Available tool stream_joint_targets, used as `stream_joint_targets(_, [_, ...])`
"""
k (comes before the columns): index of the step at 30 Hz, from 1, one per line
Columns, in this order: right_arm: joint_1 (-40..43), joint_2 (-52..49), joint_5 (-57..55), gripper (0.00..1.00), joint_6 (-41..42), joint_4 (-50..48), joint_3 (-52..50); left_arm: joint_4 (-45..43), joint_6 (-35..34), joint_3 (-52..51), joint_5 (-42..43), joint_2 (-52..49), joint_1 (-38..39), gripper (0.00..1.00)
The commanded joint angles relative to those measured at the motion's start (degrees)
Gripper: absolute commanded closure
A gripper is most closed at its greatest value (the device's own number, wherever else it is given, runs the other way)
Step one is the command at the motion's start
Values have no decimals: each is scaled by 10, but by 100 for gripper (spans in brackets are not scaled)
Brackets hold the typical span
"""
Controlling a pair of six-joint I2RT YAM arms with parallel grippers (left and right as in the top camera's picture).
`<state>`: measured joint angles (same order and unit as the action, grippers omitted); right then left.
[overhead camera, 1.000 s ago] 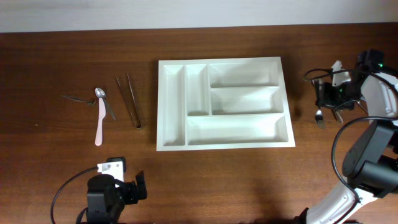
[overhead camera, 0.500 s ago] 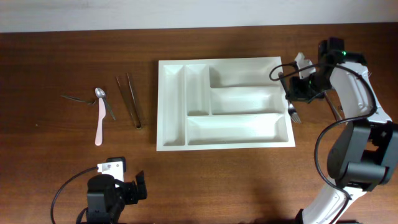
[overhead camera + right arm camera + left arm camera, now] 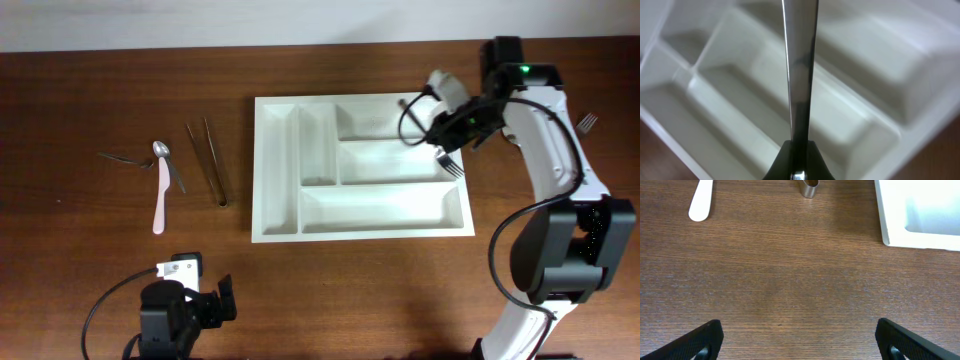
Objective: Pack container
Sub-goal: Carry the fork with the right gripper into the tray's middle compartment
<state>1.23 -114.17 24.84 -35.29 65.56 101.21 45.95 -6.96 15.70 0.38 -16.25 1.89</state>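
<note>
My right gripper goes down to the left in the overhead view next, turning the slanted fork lengthwise. It then releases the fork in the middle long compartment [image 3: 387,162] [image 3: 832,117], which lies below.
The white five-compartment container [image 3: 262,170] lies in the middle of the table. My right gripper [image 3: 460,130] is shut on a metal fork [image 3: 450,165] and holds it over the tray's right end, with the tines hanging over the middle long compartment. In the right wrist view the fork handle [image 3: 800,65] runs straight up from my shut gripper [image 3: 799,157], with the tray's dividers [image 3: 705,90] blurred below. My left gripper [image 3: 190,310] is open and empty near the front left edge; in the left wrist view it [image 3: 799,342] is over bare wood, with the tray's corner [image 3: 882,215] ahead on the right.
Left of the tray lie metal tongs [image 3: 207,160], a spoon [image 3: 160,150], a pink-handled utensil [image 3: 159,205] and another metal utensil [image 3: 122,157]. A second fork [image 3: 586,121] lies at the far right. The tongs' end [image 3: 809,187] and the pink handle [image 3: 701,202] show in the left wrist view.
My right arm has carried the fork leftward from the table's right side to over the tray's right end. The left arm has not moved.
</note>
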Motion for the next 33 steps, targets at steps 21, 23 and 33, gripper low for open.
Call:
stream_joint_targets(21, [-50, -32, 36, 96, -290, -9, 2, 0, -5, 8, -2, 1, -2, 1])
stream_joint_targets(23, [-50, -50, 48, 96, -290, -2, 2, 0, -5, 8, -2, 1, -2, 1])
stream_joint_targets(33, [-50, -110, 63, 96, -294, 15, 2, 0, -5, 8, -2, 1, -2, 1])
